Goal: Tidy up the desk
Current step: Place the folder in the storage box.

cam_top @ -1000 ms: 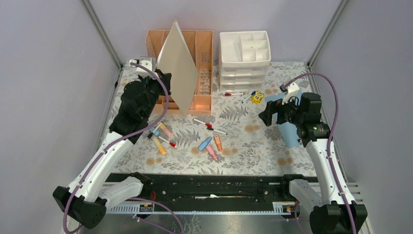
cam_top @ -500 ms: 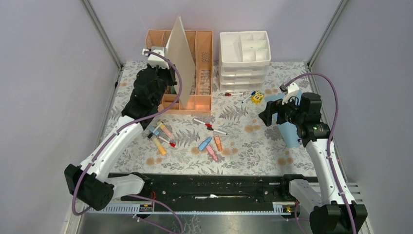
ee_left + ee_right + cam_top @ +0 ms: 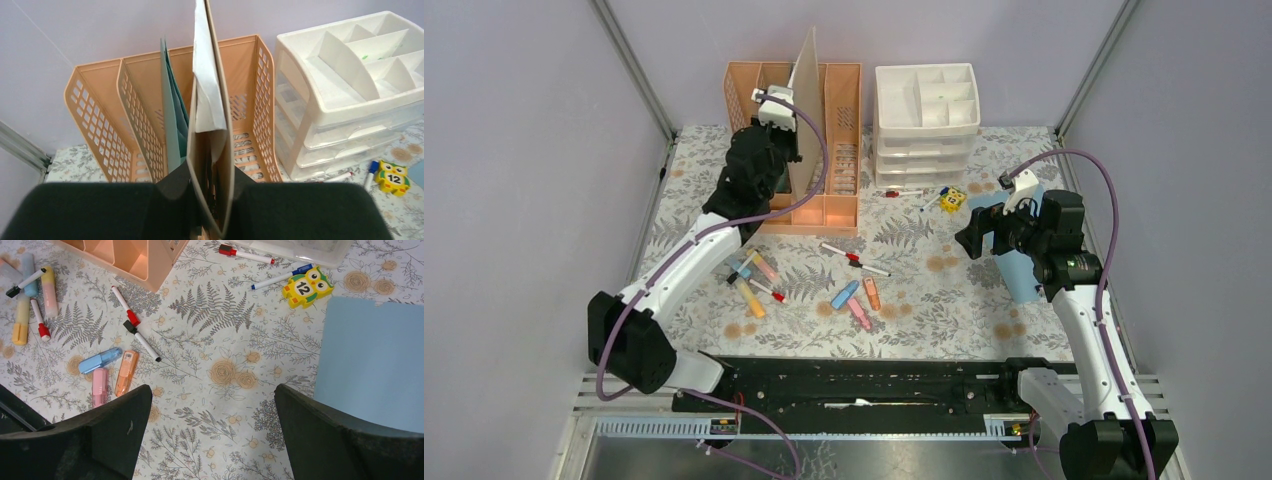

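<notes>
The beige folder is already edge-on beside the green folder. My left gripper will next move outward over the rack's open slot [image 3: 811, 186], then release the lower edge of the beige folder [image 3: 807, 110].
The desk [image 3: 924, 300] is a fern-and-flower printed top strewn with stationery. My left gripper [image 3: 210, 195] is shut on the lower edge of a beige folder [image 3: 212, 165] with white paper inside. It holds the folder upright and edge-on above the peach file rack [image 3: 100, 110], beside a green folder [image 3: 172, 115] standing in a slot. From above, the beige folder [image 3: 807, 110] stands over the rack's middle slots. My right gripper [image 3: 212, 405] hovers open over bare cloth, left of a light blue folder [image 3: 375, 360], with nothing between its fingers.
A white drawer unit [image 3: 926, 110] stands right of the rack. An owl eraser [image 3: 305, 287] and markers [image 3: 135, 335] lie in front of it. Highlighters [image 3: 125, 372] lie mid-desk, and more pens [image 3: 752, 280] sit near the left arm.
My left arm has swung the beige folder from a slanted, face-on lean to upright and edge-on, moving back and right over the rack. The right arm has stayed still.
</notes>
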Controlling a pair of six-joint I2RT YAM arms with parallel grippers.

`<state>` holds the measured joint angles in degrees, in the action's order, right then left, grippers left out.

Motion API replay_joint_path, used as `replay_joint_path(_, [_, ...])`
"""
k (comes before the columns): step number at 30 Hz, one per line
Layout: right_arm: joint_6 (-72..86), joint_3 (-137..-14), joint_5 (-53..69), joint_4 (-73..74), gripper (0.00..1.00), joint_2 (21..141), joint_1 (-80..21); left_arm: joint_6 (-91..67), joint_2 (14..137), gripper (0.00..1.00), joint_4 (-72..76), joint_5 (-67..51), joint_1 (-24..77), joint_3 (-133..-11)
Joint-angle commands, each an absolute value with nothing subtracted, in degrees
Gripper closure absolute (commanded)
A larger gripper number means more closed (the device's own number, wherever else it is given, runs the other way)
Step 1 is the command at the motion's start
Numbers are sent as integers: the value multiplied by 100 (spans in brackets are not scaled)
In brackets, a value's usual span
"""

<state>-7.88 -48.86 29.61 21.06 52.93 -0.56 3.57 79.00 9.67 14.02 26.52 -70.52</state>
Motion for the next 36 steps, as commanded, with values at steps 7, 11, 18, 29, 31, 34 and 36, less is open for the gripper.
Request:
replay_joint_path(7, [-859, -4861, 3032, 1914, 0, 5150, -35, 651, 8476, 100, 2269, 1006, 2438, -7501])
replay_joint_path(11, [-861, -4860, 3033, 1913, 0, 5150, -35, 423, 8646, 100, 2445, 850, 2311, -7429])
replay_joint_path(18, [-870, -4853, 3032, 1907, 0, 5169, -35, -296, 8738, 100, 2864, 341, 1914, -7226])
replay_joint_path(29, [-879, -4852, 3007, 1907, 0, 5203, -35, -244, 9012, 100, 3314, 180, 1863, -7252])
replay_joint_path(31, [-881, -4852, 3019, 1907, 0, 5211, -35, -192, 9042, 100, 3421, 159, 1863, -7139])
replay_joint_path(34, [-888, -4852, 3025, 1907, 0, 5220, -35, -98, 9055, 100, 3509, 187, 1863, -6980])
replay_joint_path(36, [-888, -4852, 3027, 1907, 0, 5223, -36, -45, 9058, 100, 3559, 230, 1863, -6867])
